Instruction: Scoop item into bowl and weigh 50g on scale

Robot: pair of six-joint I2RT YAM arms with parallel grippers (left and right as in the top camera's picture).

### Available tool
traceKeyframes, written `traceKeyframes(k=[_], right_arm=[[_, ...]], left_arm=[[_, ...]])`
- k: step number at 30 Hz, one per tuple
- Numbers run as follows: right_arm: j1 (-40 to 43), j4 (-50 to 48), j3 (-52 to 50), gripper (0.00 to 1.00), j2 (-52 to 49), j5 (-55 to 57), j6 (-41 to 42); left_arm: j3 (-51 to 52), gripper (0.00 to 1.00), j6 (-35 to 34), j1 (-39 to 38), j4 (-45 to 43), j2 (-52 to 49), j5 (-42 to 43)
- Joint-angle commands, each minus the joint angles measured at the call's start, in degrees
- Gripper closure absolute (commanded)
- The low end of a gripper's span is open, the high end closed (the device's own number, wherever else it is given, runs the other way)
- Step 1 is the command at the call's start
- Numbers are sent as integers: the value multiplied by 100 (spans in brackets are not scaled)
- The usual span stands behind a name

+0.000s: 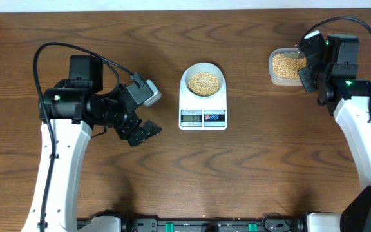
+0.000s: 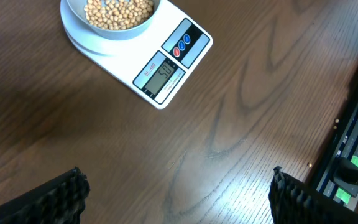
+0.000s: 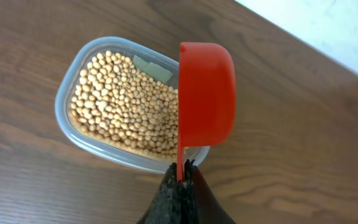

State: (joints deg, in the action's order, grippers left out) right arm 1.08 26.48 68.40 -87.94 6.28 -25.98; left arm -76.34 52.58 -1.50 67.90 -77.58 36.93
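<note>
The bare wood is below and back of my right gripper. My right gripper should next move back from the clear tub and down to let go of the red scoop.
The pale bowl stands on the white scale at the table's middle, filled with tan beans. In the left wrist view the scale, bowl and beans sit at the top, and the display's digits look like 50. My left gripper hangs open over bare wood, left of the scale. My right gripper is shut on the thin handle of a red scoop. The scoop is turned on its side over the end of a clear tub of beans.
The clear tub stands at the back right, near the table's far edge. Equipment along the table's front edge shows in the left wrist view, with a stray bean beside it.
</note>
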Motion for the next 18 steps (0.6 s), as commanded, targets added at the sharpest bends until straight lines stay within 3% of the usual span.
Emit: traceKeyframes(k=[1,6,11,14,18], right_arm=[[-17,160,-15,99,374,-232,892],[407,1401,-15,99,1602,-1707,1687],[1305,2789,-149,99,2337,-3864,2197],[1427,2771,-479,99,2369,-4269,2662],[1423,1867,-1685,99,2339,-4262,3670]], left_arm=[[7,5,74,24,17,11,-11],[7,5,74,24,17,11,-11],[7,5,74,24,20,11,-11],[7,5,74,24,17,11,-11],[7,5,74,24,17,11,-13]])
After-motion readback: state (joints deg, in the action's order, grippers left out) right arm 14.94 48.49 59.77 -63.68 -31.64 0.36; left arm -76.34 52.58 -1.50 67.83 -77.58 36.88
